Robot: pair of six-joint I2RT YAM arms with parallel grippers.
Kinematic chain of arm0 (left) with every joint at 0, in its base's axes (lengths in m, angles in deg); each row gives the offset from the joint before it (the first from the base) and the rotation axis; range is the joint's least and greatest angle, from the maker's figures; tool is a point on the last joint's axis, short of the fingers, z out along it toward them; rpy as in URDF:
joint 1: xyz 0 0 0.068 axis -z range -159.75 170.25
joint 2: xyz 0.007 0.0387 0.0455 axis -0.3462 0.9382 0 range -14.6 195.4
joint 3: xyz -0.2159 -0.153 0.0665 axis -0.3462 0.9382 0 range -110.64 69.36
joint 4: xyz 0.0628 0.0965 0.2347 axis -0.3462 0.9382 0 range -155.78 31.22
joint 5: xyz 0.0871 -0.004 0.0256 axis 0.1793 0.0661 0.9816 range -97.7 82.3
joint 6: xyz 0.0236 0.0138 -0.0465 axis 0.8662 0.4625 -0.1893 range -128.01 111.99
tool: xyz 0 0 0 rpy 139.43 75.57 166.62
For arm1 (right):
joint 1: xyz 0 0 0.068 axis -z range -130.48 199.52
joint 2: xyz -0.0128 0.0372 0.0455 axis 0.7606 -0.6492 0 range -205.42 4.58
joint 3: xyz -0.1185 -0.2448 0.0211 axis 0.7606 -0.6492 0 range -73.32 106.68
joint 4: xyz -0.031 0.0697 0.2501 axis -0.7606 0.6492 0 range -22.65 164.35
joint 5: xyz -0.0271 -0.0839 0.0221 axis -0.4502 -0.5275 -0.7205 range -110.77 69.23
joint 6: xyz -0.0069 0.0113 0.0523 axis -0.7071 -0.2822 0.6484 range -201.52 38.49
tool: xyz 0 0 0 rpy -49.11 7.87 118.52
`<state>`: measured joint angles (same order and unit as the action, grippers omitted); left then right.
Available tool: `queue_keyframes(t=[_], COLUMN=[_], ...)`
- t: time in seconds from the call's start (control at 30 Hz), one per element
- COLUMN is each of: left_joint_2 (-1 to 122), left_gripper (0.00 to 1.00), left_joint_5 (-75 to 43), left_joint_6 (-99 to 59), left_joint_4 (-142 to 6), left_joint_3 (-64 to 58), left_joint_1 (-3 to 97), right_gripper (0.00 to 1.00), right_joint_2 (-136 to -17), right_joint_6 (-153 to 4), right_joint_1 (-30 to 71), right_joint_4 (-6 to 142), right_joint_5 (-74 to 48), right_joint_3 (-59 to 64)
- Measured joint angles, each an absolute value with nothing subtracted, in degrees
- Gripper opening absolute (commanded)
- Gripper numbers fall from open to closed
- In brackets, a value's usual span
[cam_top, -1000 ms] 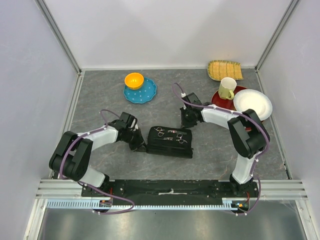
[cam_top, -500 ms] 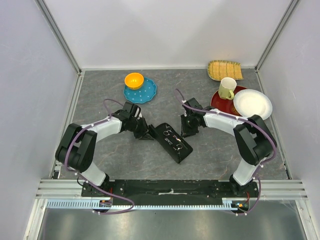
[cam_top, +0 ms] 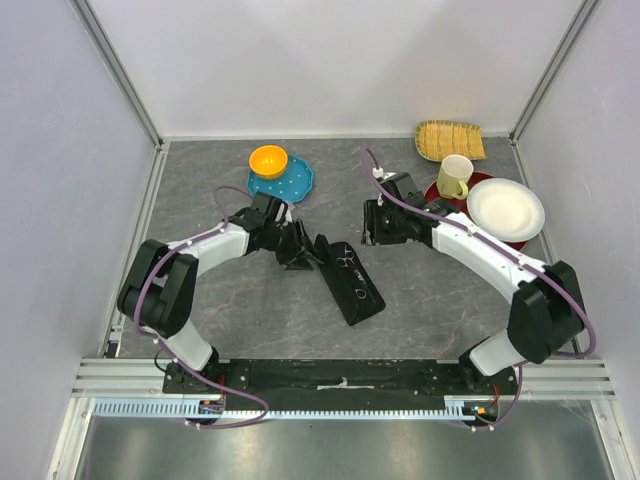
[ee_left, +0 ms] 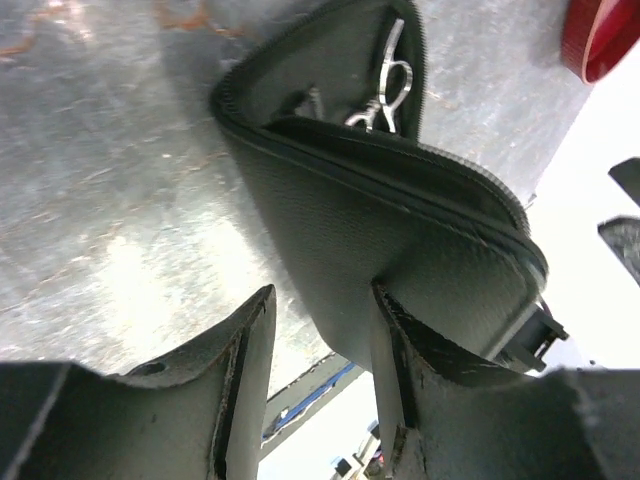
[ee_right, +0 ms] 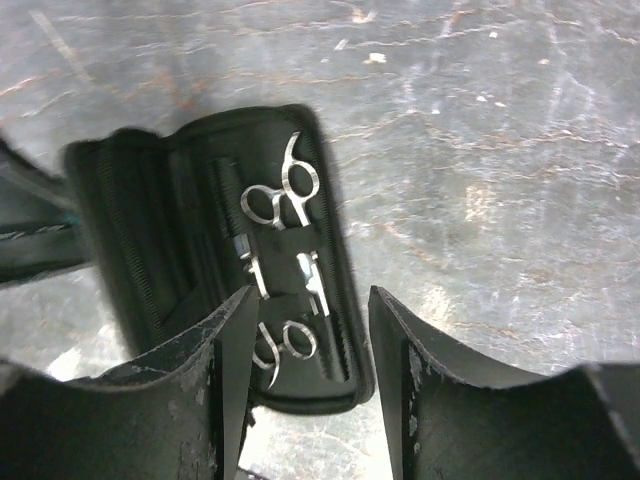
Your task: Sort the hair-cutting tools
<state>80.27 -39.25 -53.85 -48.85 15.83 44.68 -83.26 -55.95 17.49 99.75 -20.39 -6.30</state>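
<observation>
I need to move my right gripper down and back, then bring its fingers around the lid's zipped edge, as the lid is raised at my left gripper.
The black zip case [cam_top: 350,282] lies open and diagonal mid-table. Two silver scissors [cam_top: 345,263] are strapped inside; in the right wrist view one pair [ee_right: 285,193] sits near the top and the other [ee_right: 280,343] near the bottom. A dark toothed strip [ee_right: 222,195], possibly a comb, lies beside them; the combs are hard to tell from the black lining. My left gripper [cam_top: 297,250] is open at the raised lid [ee_left: 400,250], whose edge rests against its right finger [ee_left: 395,370]. My right gripper [cam_top: 370,228] is open and empty, hovering just above the case [ee_right: 150,230].
An orange bowl [cam_top: 268,160] sits on a blue dotted plate [cam_top: 290,185] at the back left. A yellow mug [cam_top: 455,177] stands on a red plate [cam_top: 440,197], with a white plate [cam_top: 505,206] and a woven mat [cam_top: 450,140] at the back right.
The case has swung from lying crosswise to diagonal and its lid has come up. My left gripper moved up and right with the lid. My right gripper rose almost straight up.
</observation>
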Motion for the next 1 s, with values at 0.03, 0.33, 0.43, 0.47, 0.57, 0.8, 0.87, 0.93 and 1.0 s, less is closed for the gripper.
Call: queue_keyframes(t=[0.03,0.33,0.43,0.47,0.57,0.8,0.87,0.93,1.0], left_joint_2=[80.25,81.93,84.75,85.78,88.19,90.81,90.83,90.83,90.83], left_gripper=[0.5,0.56,0.56,0.56,0.56,0.61,0.63,0.65,0.68], left_joint_5=[-39.62,-42.79,-42.73,-42.73,-42.73,-42.29,-42.05,-41.57,-40.65], left_joint_6=[-53.87,-54.71,-54.92,-54.97,-55.06,-54.97,-54.79,-54.42,-53.81], left_joint_4=[-48.96,-51.94,-52.88,-53.09,-53.09,-52.13,-51.7,-51.0,-50.12], left_joint_3=[15.54,10.23,8.92,8.72,8.22,6.56,6.25,5.84,5.42], left_joint_1=[44.9,50.17,51.3,51.5,51.63,51.65,51.85,51.89,51.91], right_gripper=[0.56,0.59,0.59,0.59,0.59,0.59,0.58,0.59,0.59], right_joint_2=[-82.08,-75.12,-75.15,-75.15,-75.82,-79.87,-81.05,-82.23,-83.39], right_joint_6=[-56.65,-61.44,-62.05,-62.12,-62.23,-62.2,-62.23,-62.23,-62.23], right_joint_1=[17.49,16.22,14.73,14.32,13.25,13.14,13.14,13.14,13.14], right_joint_4=[99.97,101.15,101.04,101.09,100.82,99.14,98.7,97.87,97.17], right_joint_5=[-19.1,-9.26,-8.28,-8.08,-7.93,-9.44,-10.31,-10.92,-11.67], right_joint_3=[-6.3,-6.32,-7.08,-7.5,-8.96,-15.37,-16.81,-18.14,-19.02])
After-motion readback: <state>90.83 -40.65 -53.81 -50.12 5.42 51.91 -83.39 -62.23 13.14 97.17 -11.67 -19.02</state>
